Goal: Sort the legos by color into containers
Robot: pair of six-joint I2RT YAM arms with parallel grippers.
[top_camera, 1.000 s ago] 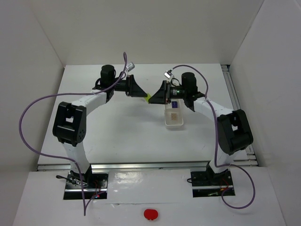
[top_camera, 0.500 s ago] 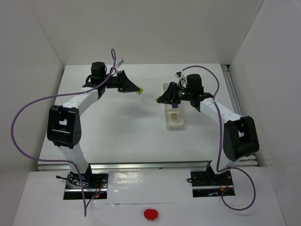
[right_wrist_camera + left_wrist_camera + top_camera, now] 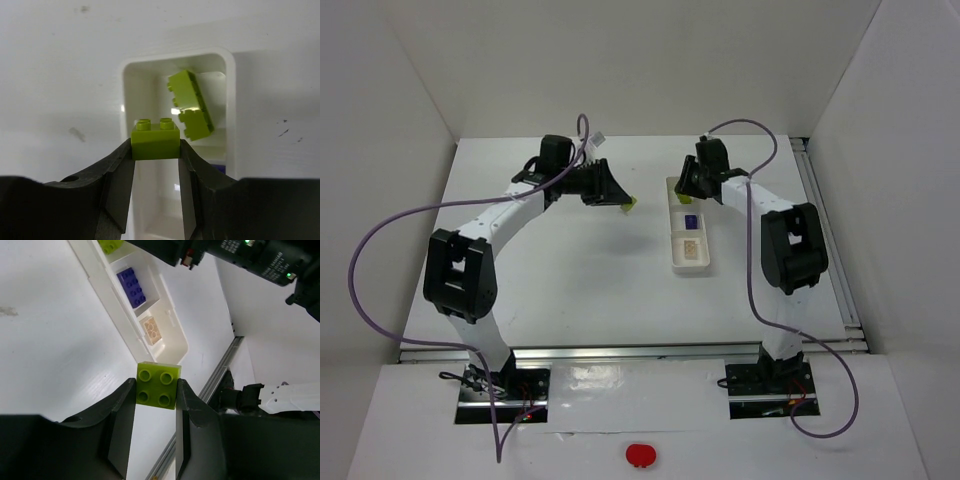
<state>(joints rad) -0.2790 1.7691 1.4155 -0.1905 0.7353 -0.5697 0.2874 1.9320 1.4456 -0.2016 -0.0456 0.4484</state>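
A yellow-green lego lies in the far compartment (image 3: pixel 678 194) (image 3: pixel 119 251), so I will move my left gripper to the right in the top view, then down over it, to release the gripper's lego.
My left gripper (image 3: pixel 628 202) is shut on a yellow-green lego (image 3: pixel 157 385), held studs-up above the table, left of the tray. The right gripper (image 3: pixel 686 190) is shut on a second yellow-green lego (image 3: pixel 155 139) and hovers over the far compartment of the containers' white tray (image 3: pixel 690 263). Another yellow-green lego (image 3: pixel 191 104) lies tilted in that far compartment. The middle compartment holds a dark purple-blue lego (image 3: pixel 131 286). A cream-white lego (image 3: pixel 152 330) sits in the near compartment.
The tray (image 3: pixel 176 348) lies lengthwise right of centre, its far end under the right wrist. White walls close in the table on three sides. A metal rail (image 3: pixel 820 235) runs along the right edge.
The two grippers, joined at a yellow-green piece a second ago, pulled apart. The right one swung to the tray's far end. The left one drew back left, then returned towards the tray.
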